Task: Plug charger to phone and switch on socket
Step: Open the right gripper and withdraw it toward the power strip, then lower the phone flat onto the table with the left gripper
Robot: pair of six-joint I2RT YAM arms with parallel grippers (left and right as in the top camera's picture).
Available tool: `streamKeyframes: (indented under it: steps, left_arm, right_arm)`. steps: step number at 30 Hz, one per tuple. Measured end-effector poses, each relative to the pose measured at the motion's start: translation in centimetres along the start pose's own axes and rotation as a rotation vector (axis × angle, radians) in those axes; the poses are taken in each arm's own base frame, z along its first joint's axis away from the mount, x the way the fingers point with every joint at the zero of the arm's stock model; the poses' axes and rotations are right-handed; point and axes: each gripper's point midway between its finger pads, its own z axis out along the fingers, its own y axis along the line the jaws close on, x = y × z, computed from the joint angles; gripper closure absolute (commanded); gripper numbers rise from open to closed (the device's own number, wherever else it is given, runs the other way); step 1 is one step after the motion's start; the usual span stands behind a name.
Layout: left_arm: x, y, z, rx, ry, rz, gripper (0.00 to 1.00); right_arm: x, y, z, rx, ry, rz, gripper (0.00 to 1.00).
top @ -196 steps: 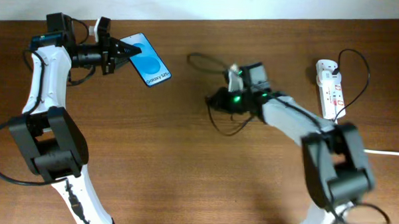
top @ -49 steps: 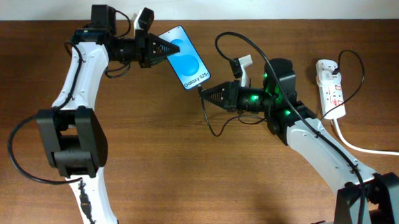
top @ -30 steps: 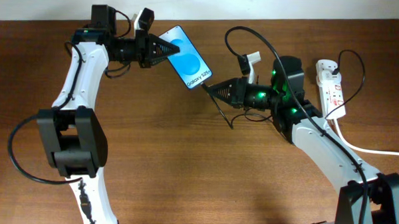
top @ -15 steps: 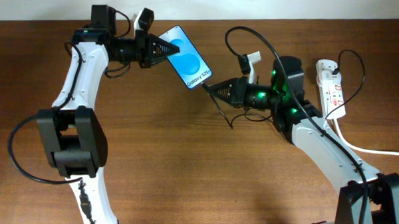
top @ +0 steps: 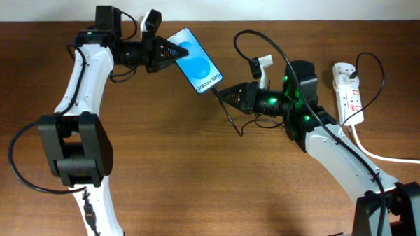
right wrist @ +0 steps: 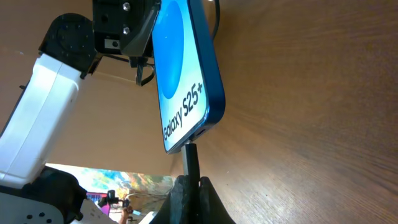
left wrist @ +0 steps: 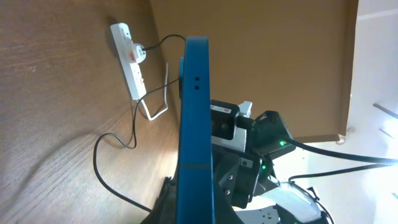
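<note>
The plug's tip is at the phone's bottom edge, so the left gripper needs to go down to the bare tabletop beneath it and let go of the phone there.
My left gripper (top: 171, 53) is shut on the phone (top: 195, 60), holding it lifted above the table with its blue "Galaxy S25+" screen up. The left wrist view shows the phone (left wrist: 194, 124) edge-on between the jaws. My right gripper (top: 223, 94) is shut on the charger plug (right wrist: 190, 160), whose tip meets the phone's bottom edge (right wrist: 198, 134). The thin black charger cable (top: 251, 37) hangs from the right gripper and runs under the right arm to the socket. The white socket (top: 347, 91) lies at the far right with its red switches.
A thick white cord (top: 377, 155) runs from the socket off the right edge. A loop of the black cable (top: 231, 122) hangs under the right gripper. Bare brown tabletop (top: 194, 180) fills the front and middle.
Over the last seconds both arms brought phone and plug together at the table's middle. In the last half second the right gripper shifted slightly left, keeping the plug tip at the phone's bottom edge.
</note>
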Motion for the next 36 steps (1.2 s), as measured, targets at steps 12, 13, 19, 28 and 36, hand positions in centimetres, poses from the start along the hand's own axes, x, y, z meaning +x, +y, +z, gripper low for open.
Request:
streamKeyframes:
  steps: [12,13,19,28,36]
  left_arm:
    - [0.1,0.6,0.0,-0.033,-0.002,-0.026,1.0]
    - [0.2,0.7,0.1,-0.041,0.0,-0.033,1.0]
    - [0.6,1.9,1.3,-0.12,0.015,-0.058,1.0]
    - [0.5,6.2,-0.1,-0.369,-0.017,-0.078,1.0]
    - [5.2,8.8,0.9,-0.563,0.169,-0.026,1.0]
  right_arm:
    - [0.0,-0.5,0.1,0.02,-0.011,0.02,0.86]
    - [-0.4,-0.7,0.1,0.035,-0.033,0.016,0.86]
    - [-0.7,-1.8,0.0,0.08,-0.049,0.01,0.81]
    - [-0.4,-5.0,-2.3,0.179,-0.024,0.029,0.43]
    - [0.8,-8.4,-3.7,0.333,-0.007,0.064,0.41]
